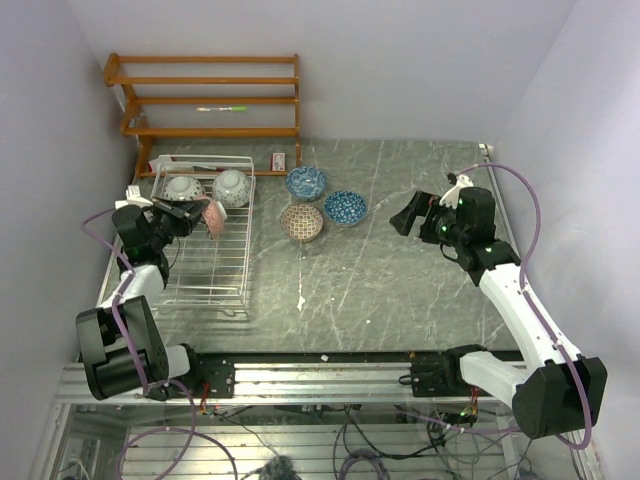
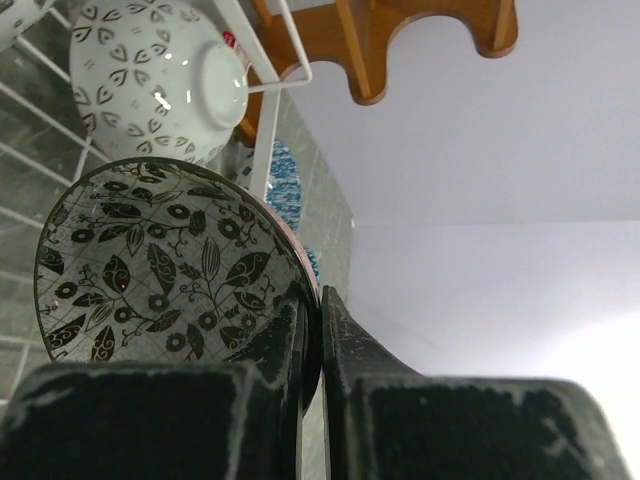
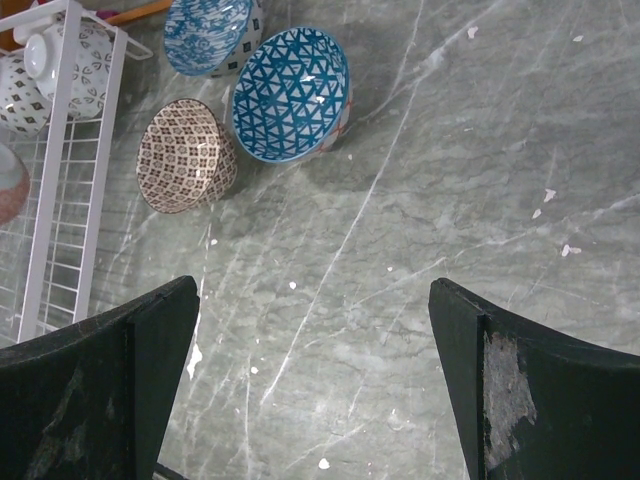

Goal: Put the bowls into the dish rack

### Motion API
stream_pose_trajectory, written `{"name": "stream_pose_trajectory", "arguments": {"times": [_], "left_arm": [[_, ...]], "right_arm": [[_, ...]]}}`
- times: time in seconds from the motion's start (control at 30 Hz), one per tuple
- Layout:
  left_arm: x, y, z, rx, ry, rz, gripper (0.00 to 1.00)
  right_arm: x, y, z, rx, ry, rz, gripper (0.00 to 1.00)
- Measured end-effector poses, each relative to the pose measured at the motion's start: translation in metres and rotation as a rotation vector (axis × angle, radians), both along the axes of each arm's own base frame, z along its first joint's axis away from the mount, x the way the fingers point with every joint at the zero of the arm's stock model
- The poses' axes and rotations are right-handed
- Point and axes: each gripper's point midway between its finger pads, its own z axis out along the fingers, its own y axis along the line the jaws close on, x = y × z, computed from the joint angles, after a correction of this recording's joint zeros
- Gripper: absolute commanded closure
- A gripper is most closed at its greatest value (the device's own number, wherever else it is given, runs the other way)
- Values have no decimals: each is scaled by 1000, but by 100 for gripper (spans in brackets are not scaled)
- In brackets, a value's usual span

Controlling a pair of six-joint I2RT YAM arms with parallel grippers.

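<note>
I should next bring my left gripper down toward the bare rack wires beside the upturned bowl nearer the brownish bowl (image 1: 302,221) and release the pink bowl there, because the wires are empty.
The white wire dish rack (image 1: 225,270) stands at the left and holds two upturned pale bowls (image 1: 183,187) (image 1: 231,187). My left gripper (image 1: 196,214) is shut on the rim of a pink bowl (image 1: 214,218), held on edge over the rack. In the left wrist view this bowl (image 2: 150,260) shows a black floral side, with my gripper (image 2: 318,298) pinching its rim. Two blue bowls (image 1: 305,182) (image 1: 345,207) and a brownish bowl (image 1: 302,221) sit on the table. My right gripper (image 1: 408,213) (image 3: 312,285) is open and empty, to the right of them.
An orange-brown wooden shelf unit (image 1: 210,100) stands against the back wall behind the rack, with a green pen (image 1: 222,108) on it. A small red item (image 1: 280,160) lies near its foot. Walls close in on the left and right.
</note>
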Motion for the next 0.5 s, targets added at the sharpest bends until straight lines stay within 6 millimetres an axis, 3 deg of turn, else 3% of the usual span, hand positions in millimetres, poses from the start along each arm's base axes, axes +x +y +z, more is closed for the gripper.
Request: {"name": "stream_pose_trajectory", "arguments": {"times": [0.13,0.33,0.5], "left_arm": [[10,-4,7,-26,-14,-18,93],[20,-24,-19,-64,73,-74,93],[29,-38,-21,-60,84,-115,93]], "right_arm": [[2,0,0,1,-2,-1,0],[3,-2,0,0,-4,-8,0],[4,-4,0,-2,-5,-17,0]]}}
